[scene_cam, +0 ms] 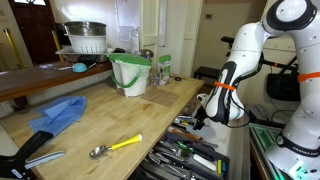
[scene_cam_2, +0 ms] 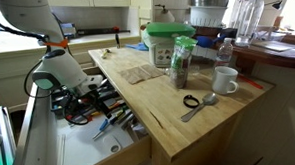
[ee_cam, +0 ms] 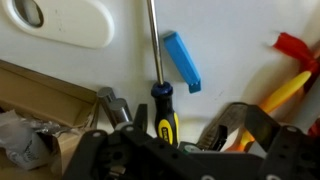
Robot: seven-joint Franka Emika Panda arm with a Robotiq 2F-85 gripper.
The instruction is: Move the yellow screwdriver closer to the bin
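Observation:
I need to lower my gripper to the yellow and black handle next, onto its end by the metal shaft (ee_cam: 163,98), and close it there.
The yellow screwdriver (ee_cam: 163,112) has a yellow and black handle and a long metal shaft. It lies in the open tool drawer and shows in the wrist view and both exterior views. My gripper (ee_cam: 176,128) is open, its two dark fingers on either side of the handle and not closed on it. In both exterior views the arm reaches down into the drawer, with the gripper (scene_cam: 201,117) (scene_cam_2: 89,90) low among the tools. The pale bin (scene_cam: 130,74) (scene_cam_2: 170,43) with a green liner stands on the wooden counter, far from the drawer.
A yellow-handled metal spoon (scene_cam: 115,147) (scene_cam_2: 198,102) lies on the counter. A blue cloth (scene_cam: 58,113), a white mug (scene_cam_2: 225,81) and a clear bag with a green top (scene_cam_2: 183,63) are there too. The drawer holds a blue piece (ee_cam: 183,60), pliers and orange-handled tools (ee_cam: 285,92).

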